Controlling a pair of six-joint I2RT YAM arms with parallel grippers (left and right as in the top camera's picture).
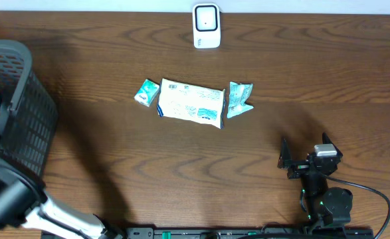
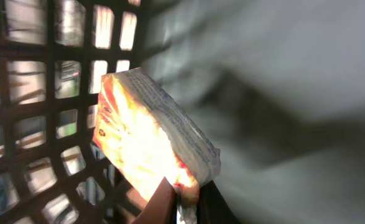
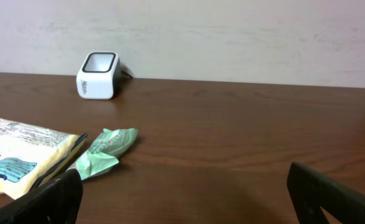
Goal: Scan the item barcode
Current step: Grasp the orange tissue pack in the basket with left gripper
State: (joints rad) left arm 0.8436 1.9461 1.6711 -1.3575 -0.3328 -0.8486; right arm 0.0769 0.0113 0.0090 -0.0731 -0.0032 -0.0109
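My left gripper should next rise from the basket [image 1: 15, 113], move over to the green and white packet's near side, lower and release, since the table is bare there.
In the left wrist view my left gripper [image 2: 185, 194] is shut on the lower corner of an orange and yellow packet [image 2: 142, 134], which stands tilted inside the grey mesh basket [image 2: 39, 93]. The white barcode scanner [image 1: 206, 26] stands at the far middle of the table and also shows in the right wrist view [image 3: 98, 74]. My right gripper [image 1: 301, 159] is raised above the table at the front right, open [image 3: 185, 193] and with nothing between its fingers. From overhead the left arm [image 1: 8, 199] shows beside the basket [image 1: 15, 113].
Three packets lie in a row at the table's middle: a small green and white one [image 1: 147, 92], a large white and yellow one [image 1: 191, 103] and a crumpled light green one [image 1: 240, 99]. The right gripper's cable [image 1: 374, 199] loops at the front right.
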